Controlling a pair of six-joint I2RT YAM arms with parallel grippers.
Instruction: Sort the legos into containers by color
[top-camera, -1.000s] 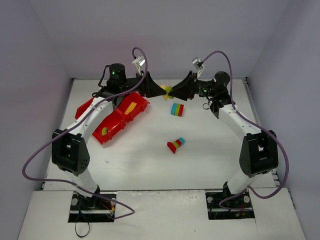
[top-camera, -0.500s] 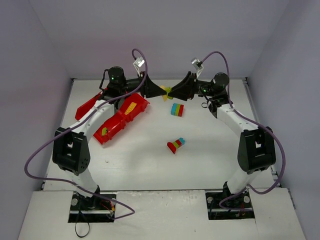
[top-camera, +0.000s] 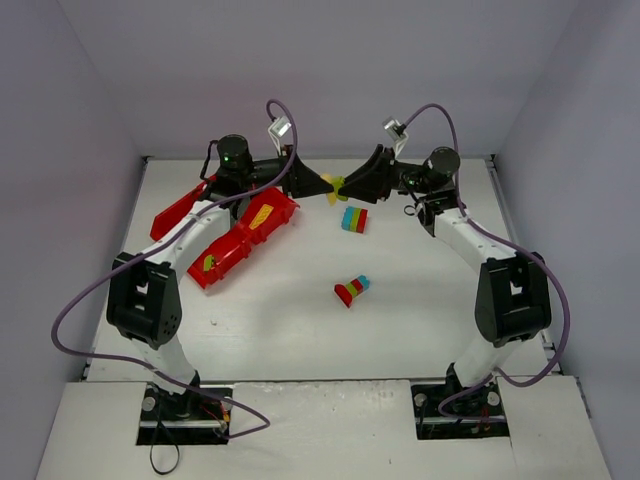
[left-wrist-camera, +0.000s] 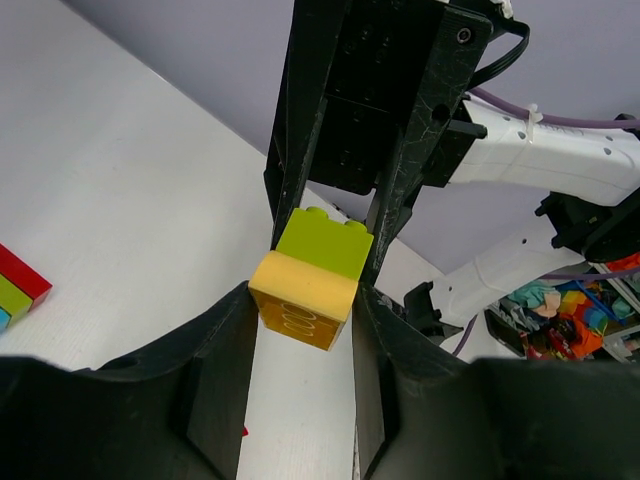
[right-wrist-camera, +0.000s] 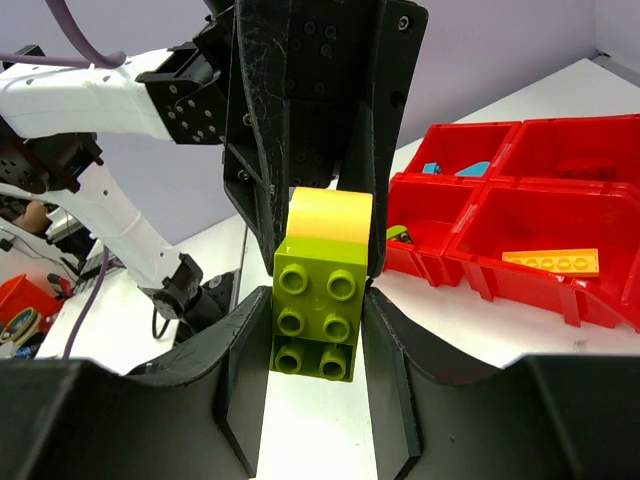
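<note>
Next, my left gripper swings to the yellow flat piece, tilts down and releases the matching yellow lego, since that flat piece lies below and left in the top view.
A yellow lego joined to a lime green lego hangs in the air between my two grippers, above the far middle of the table. My left gripper is shut on the yellow one. My right gripper is shut on the green one, facing the left from the other side. The red four-compartment container lies at the far left. A multicolour lego stack rests just below the grippers, and a red, green and teal stack lies mid-table.
In the container lie a yellow flat piece, a teal piece and a small green-yellow piece. White walls enclose the table on the left, back and right.
My left gripper has closed onto the yellow lego. The right gripper has kept its hold on the green one, and both arms have stayed almost in place.
</note>
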